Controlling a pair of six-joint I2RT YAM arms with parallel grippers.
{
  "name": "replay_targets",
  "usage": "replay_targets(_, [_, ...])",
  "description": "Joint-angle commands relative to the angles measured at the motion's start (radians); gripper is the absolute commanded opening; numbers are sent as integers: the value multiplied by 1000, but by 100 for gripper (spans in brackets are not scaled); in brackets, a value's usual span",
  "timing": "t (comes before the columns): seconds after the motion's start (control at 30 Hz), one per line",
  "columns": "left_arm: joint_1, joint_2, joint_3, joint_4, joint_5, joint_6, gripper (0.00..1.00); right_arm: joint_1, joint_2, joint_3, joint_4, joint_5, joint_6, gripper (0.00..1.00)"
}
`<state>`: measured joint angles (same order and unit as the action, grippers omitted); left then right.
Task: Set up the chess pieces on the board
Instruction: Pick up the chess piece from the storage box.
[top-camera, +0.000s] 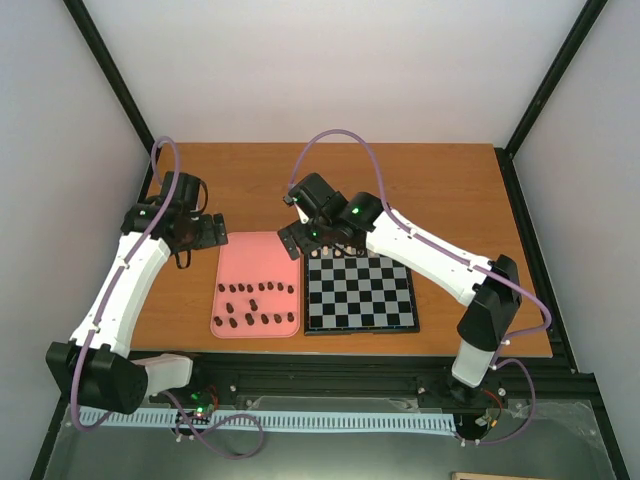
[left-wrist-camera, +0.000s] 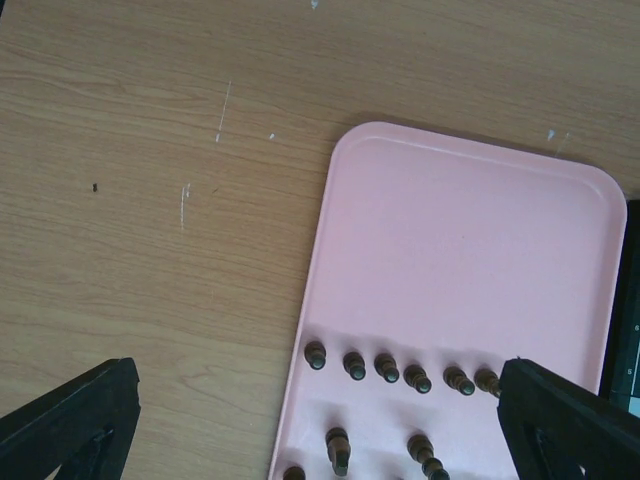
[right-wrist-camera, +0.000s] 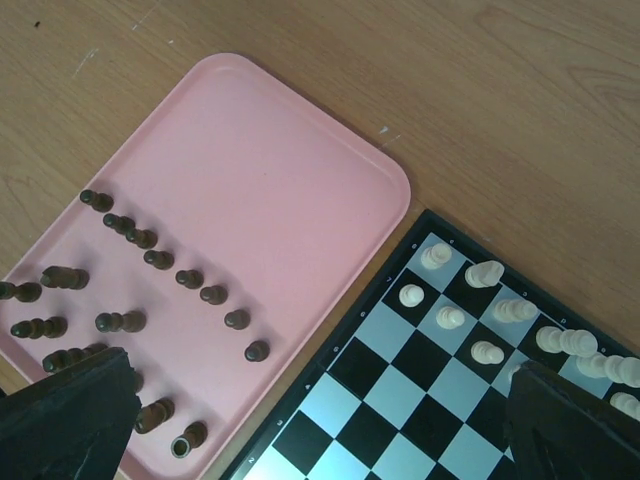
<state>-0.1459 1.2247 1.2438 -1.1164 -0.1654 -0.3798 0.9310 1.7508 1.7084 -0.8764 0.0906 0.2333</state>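
My right gripper moves back and down onto the lone brown piece between the rows next, as that stands below it, to its left in the top view.
Several dark brown chess pieces (top-camera: 253, 306) stand on the near half of a pink tray (top-camera: 258, 255); they also show in the left wrist view (left-wrist-camera: 387, 367) and the right wrist view (right-wrist-camera: 159, 259). The board (top-camera: 360, 293) sits right of the tray, with cream-white pieces (right-wrist-camera: 487, 312) on its far rows; the board shows in the right wrist view (right-wrist-camera: 400, 400). My left gripper (left-wrist-camera: 320, 420) is open and empty above the tray's far left corner. My right gripper (right-wrist-camera: 320, 410) is open and empty above the board's far left corner.
The brown wooden table (top-camera: 450, 190) stretches behind and right of the board. A black frame rail (top-camera: 330, 372) runs along the near edge. The far half of the pink tray (left-wrist-camera: 470, 260) is bare.
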Motion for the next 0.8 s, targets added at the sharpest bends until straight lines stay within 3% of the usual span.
replay_targets(0.0, [8, -27, -10, -12, 26, -17, 100, 5, 10, 17, 4, 7, -30, 100])
replay_targets(0.2, [8, -60, -23, -9, 39, -50, 100, 14, 79, 35, 35, -149, -5, 100])
replay_targets(0.33, [16, -81, -63, -10, -72, -76, 100, 99, 150, 93, 42, -94, 24, 100])
replay_targets(0.47, [60, -95, -127, 17, -47, -102, 100, 145, 221, 132, 38, -165, 75, 100])
replay_targets(0.6, [76, -109, -172, 43, -29, -132, 100, 213, 272, 149, 13, -119, 110, 97])
replay_targets(0.77, [78, -133, -190, 51, -2, -153, 100, 231, 290, 107, 43, -170, 166, 73])
